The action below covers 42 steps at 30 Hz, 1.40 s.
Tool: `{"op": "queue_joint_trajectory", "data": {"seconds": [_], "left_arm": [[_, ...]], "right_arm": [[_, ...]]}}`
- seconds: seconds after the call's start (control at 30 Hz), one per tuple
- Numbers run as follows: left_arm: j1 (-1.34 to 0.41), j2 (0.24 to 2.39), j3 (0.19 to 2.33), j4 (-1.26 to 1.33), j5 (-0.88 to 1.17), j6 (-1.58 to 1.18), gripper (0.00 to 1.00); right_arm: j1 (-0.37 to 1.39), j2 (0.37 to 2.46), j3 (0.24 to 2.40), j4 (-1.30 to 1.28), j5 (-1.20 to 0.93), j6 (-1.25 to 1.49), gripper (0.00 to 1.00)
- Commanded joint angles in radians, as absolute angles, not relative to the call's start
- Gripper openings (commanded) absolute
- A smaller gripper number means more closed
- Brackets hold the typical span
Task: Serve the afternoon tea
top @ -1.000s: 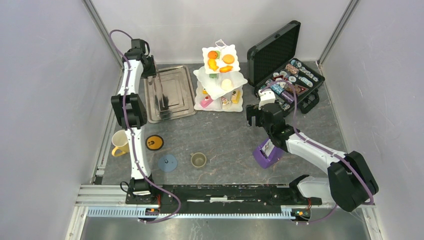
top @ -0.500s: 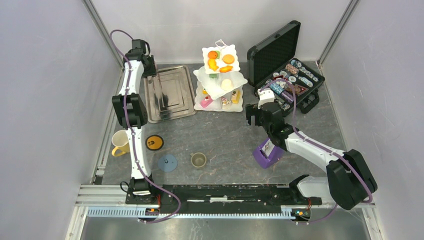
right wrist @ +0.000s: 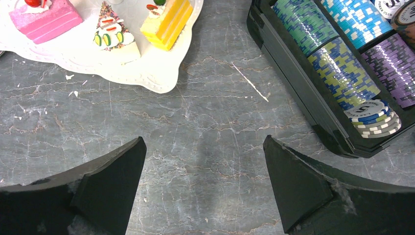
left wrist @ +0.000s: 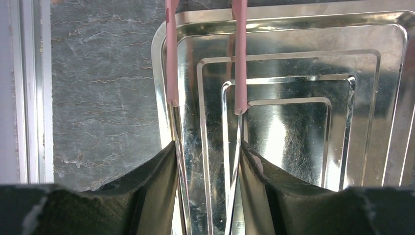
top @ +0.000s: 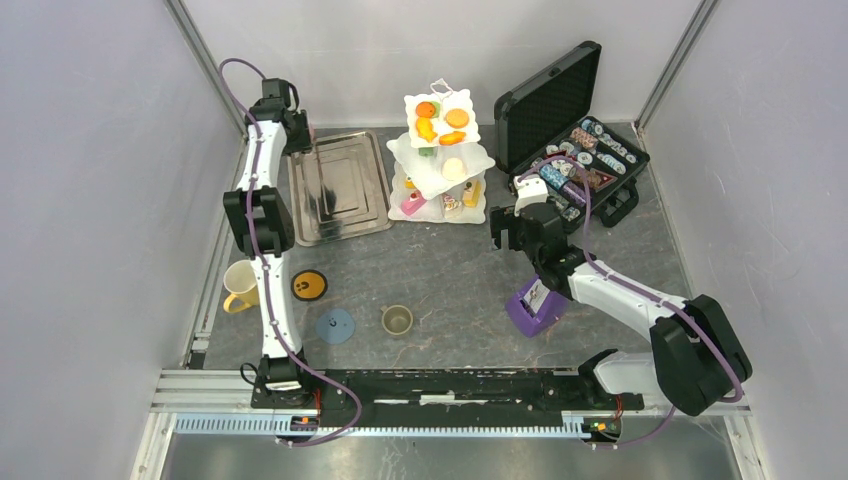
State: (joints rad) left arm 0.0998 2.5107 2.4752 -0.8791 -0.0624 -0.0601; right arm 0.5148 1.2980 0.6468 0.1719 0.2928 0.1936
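Observation:
The stand's top shelf sits higher than the steel tray. My left gripper rises next, swings the tongs over the middle of that shelf point(top: 440, 122) and releases.
The white three-tier stand point(top: 440, 150) holds orange pastries on top and pink, yellow and cream cakes on its bottom tier point(right wrist: 147, 73). The yellow mug point(top: 238, 285), olive cup point(top: 397, 320), an orange coaster point(top: 309, 285) and a blue coaster point(top: 335, 325) sit at the near left. My left gripper point(top: 300, 138) point(left wrist: 207, 147) is shut on metal tongs with pink tips point(left wrist: 171, 58), held over the steel tray point(left wrist: 293, 73). My right gripper point(top: 505, 232) point(right wrist: 203, 142) is open and empty above bare table, between the stand and the poker case.
The steel tray point(top: 340, 185) lies left of the stand. The open black poker chip case point(top: 580, 160) point(right wrist: 313, 98) stands at the back right. A purple card holder point(top: 535, 305) sits under my right forearm. Walls close in on three sides.
The tongs in my left gripper have shifted only slightly near the tray's far left corner. My right gripper has crept slightly toward the stand.

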Motion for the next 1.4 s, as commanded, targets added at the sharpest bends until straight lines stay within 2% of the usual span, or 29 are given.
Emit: {"op": "queue_joint_trajectory", "data": {"seconds": [0.0, 0.5, 1.03, 1.37], "left_arm": [[0.111, 2.518, 2.525, -0.827, -0.079, -0.019, 0.53], [0.111, 2.546, 2.534, -0.807, -0.05, -0.031, 0.55], [0.112, 2.564, 2.54, -0.793, -0.031, -0.038, 0.53], [0.11, 2.544, 2.541, -0.798, -0.038, -0.028, 0.4]], "right_arm": [[0.508, 1.323, 0.65, 0.185, 0.3, 0.188, 0.98], [0.505, 1.334, 0.652, 0.185, 0.299, 0.189, 0.98], [0.503, 1.346, 0.654, 0.187, 0.295, 0.191, 0.98], [0.502, 1.35, 0.655, 0.189, 0.291, 0.193, 0.98]]}}
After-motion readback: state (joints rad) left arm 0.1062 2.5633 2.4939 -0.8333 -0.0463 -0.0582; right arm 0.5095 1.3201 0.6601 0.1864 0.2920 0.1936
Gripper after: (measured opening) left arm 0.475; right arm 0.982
